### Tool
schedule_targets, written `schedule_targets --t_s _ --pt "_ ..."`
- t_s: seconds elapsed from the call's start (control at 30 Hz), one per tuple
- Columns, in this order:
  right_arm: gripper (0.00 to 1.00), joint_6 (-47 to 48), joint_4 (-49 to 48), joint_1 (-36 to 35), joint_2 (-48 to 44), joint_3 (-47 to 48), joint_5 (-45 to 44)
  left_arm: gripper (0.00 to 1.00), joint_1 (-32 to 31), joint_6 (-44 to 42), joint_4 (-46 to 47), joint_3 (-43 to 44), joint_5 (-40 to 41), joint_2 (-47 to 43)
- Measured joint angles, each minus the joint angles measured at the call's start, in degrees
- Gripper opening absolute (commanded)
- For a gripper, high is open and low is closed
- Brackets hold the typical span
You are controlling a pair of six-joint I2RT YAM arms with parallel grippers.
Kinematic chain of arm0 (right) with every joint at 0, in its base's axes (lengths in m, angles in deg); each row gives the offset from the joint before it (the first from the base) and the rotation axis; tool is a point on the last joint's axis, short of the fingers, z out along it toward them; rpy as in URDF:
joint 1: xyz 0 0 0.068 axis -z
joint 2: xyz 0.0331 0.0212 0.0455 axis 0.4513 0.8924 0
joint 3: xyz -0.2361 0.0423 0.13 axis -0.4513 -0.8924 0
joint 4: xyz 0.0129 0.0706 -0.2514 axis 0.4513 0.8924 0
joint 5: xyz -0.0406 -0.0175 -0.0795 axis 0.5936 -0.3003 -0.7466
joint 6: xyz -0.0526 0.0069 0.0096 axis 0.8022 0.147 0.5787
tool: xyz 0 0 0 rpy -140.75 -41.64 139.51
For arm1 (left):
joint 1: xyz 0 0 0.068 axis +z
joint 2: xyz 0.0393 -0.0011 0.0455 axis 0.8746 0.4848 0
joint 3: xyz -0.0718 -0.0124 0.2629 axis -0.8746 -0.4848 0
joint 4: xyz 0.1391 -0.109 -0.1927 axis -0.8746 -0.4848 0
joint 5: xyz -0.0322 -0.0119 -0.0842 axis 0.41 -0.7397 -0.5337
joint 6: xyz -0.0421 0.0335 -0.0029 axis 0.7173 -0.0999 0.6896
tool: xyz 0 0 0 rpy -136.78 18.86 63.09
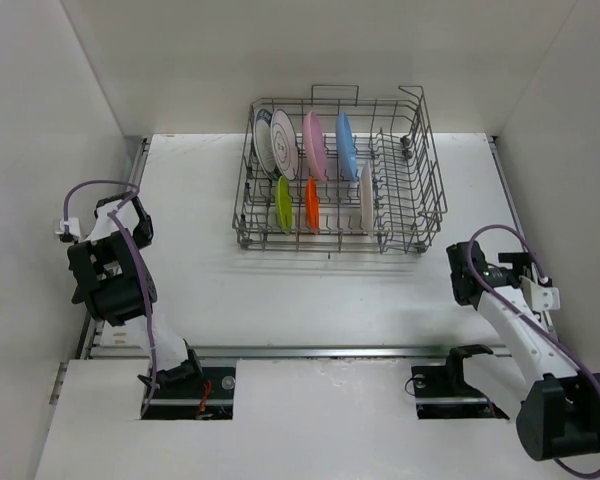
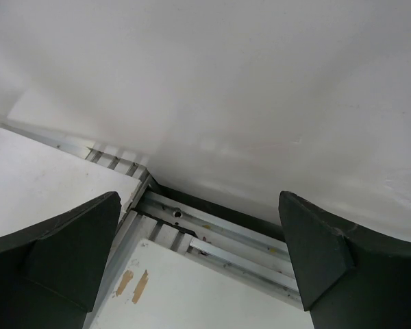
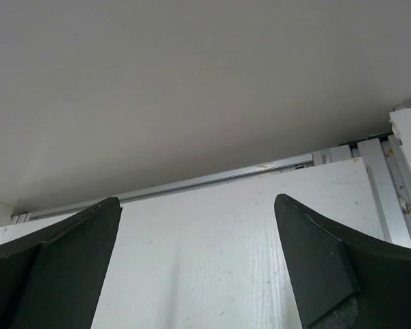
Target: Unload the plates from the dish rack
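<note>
My right gripper rises outward next, swings over the rack [image 1: 395,235], turns down and lowers onto that plate's upper rim [image 1: 367,191]. The white plate stands nearest, beside empty slots.
The dish rack [image 1: 395,235], a grey wire basket, stands at the back middle of the table. In its rear row stand two patterned plates [image 1: 273,143], a pink plate [image 1: 314,145] and a blue plate [image 1: 346,145]. In its front row stand a lime green plate [image 1: 283,202], an orange plate [image 1: 312,203] and a white plate [image 1: 366,197]. My left gripper [image 1: 92,285] is far left of the rack, my right gripper [image 1: 461,272] well to its right, by the right wall. Both are open and empty in the wrist views [image 2: 198,260] [image 3: 195,260]; neither wrist view shows the rack.
White walls close in the table on the left, back and right. Metal rails [image 2: 219,236] run along the table's left and near edges. A white board [image 1: 310,420] covers the near side around the arm bases.
</note>
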Motion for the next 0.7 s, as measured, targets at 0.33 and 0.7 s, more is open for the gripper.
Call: schedule_targets --t_s 0.33,0.7 --pt "0.99 -1.6 12.7 0.0 0.1 13.3 0.7 1.00 -1.4 -15.9 -0.6 15.1 1.7 2.1" --pt "0.99 36.4 15.4 -10.2 14.9 54.3 6.1 1.00 -6.2 -85.5 28.7 20.3 -57.3 -31.5"
